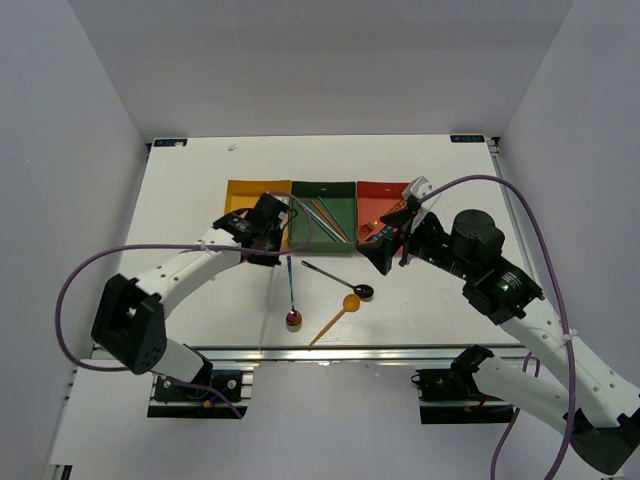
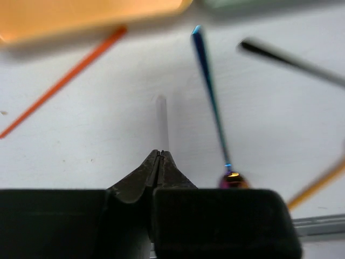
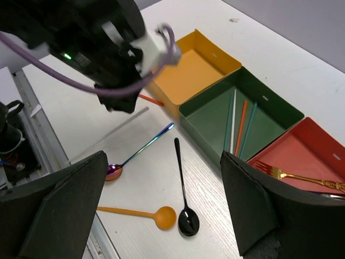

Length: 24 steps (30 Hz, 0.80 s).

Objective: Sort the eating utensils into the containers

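Observation:
My left gripper is to move upward, outward and to the right in the top view next, over the green tray where chopsticks already lie, and will open there empty, because the white chopstick stays behind on the table.
My left gripper is shut on a white chopstick just in front of the yellow tray. An orange chopstick lies beside it. A purple spoon, a black spoon and an orange spoon lie on the table. The green tray holds several chopsticks. The red tray holds a gold fork. My right gripper is open and empty above the black spoon.
The three trays stand side by side at mid-table. The table's near edge with its metal rail runs just below the spoons. The left arm and its purple cable hang over the yellow tray's near side.

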Motion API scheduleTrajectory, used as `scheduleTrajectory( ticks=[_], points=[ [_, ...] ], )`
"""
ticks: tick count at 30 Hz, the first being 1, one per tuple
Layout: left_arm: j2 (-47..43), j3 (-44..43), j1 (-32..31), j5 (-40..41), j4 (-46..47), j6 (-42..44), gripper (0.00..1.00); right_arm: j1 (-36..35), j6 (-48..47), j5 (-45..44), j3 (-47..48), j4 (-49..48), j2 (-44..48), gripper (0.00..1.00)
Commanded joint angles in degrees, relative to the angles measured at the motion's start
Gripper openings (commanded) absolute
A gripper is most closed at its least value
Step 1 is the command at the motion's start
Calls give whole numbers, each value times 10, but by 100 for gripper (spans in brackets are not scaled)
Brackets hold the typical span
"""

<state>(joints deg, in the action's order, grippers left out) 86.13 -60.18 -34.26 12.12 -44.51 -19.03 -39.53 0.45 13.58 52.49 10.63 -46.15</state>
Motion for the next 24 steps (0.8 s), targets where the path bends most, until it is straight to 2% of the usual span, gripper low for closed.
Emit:
scheduleTrajectory(
  ticks=[1,5,10,13,14,19,20,21,23,24],
  points=[
    [-61,-61,-1,-18,2,-31,0,-4,31,-57,42,6,-13,89],
    [-54,-113,-1,3,42,-61,0,-4,59,-120,62,18,-25,89],
    [23,-218,0,-9,129,-137,0,-3,84,-190,82,36,-38,89],
    [84,-300,-1,10,81,-127,0,-2,82,-184,96,56,-45,89],
    [87,-303,-2,18,56,-121,3,-2,81,-182,99,61,-45,89],
    [12,-204,-16,41,71,-93,31,-2,85,-189,84,68,-34,89],
    [-2,-183,-37,66,46,-94,40,-2,86,-185,81,65,-34,89],
    [-6,-173,-48,88,30,-95,56,-2,87,-175,75,64,-35,89],
    [-35,-112,-62,98,40,-98,71,-3,90,-167,71,62,-40,89],
    [-50,-88,-63,92,53,-103,89,-2,90,-161,67,62,-42,90]
  ],
)
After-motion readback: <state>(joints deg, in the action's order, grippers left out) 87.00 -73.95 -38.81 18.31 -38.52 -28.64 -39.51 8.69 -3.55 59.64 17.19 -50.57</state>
